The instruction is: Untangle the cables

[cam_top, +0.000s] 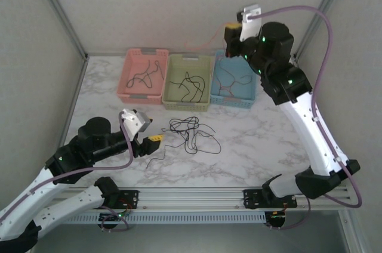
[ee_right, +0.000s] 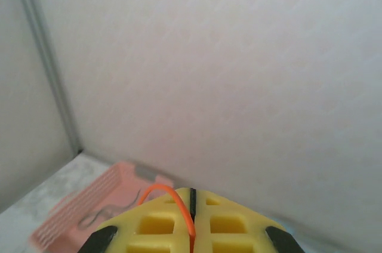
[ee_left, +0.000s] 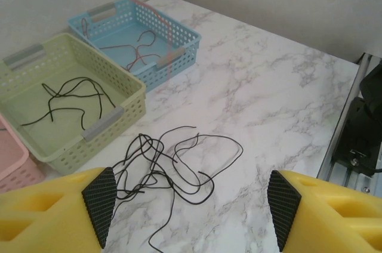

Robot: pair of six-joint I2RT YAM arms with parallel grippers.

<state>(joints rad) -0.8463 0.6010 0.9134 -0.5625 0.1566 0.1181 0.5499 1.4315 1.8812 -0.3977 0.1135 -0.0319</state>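
I will next raise my right gripper, then lower it over the blue basket and release the thin orange cable there, as similar red-brown cables are inside already.
A tangle of thin black cables lies on the marble table in front of the baskets. My left gripper is well above the table and just left of the tangle, open, with nothing between its black pads. My right gripper is raised high above the blue basket and shut on a thin orange cable. In the left wrist view the orange cable hangs down over the blue basket.
Three baskets stand in a row at the back: pink with a dark cable, green with black cables, and blue with red-brown cables. Walls close the back and both sides. A metal rail runs along the near edge.
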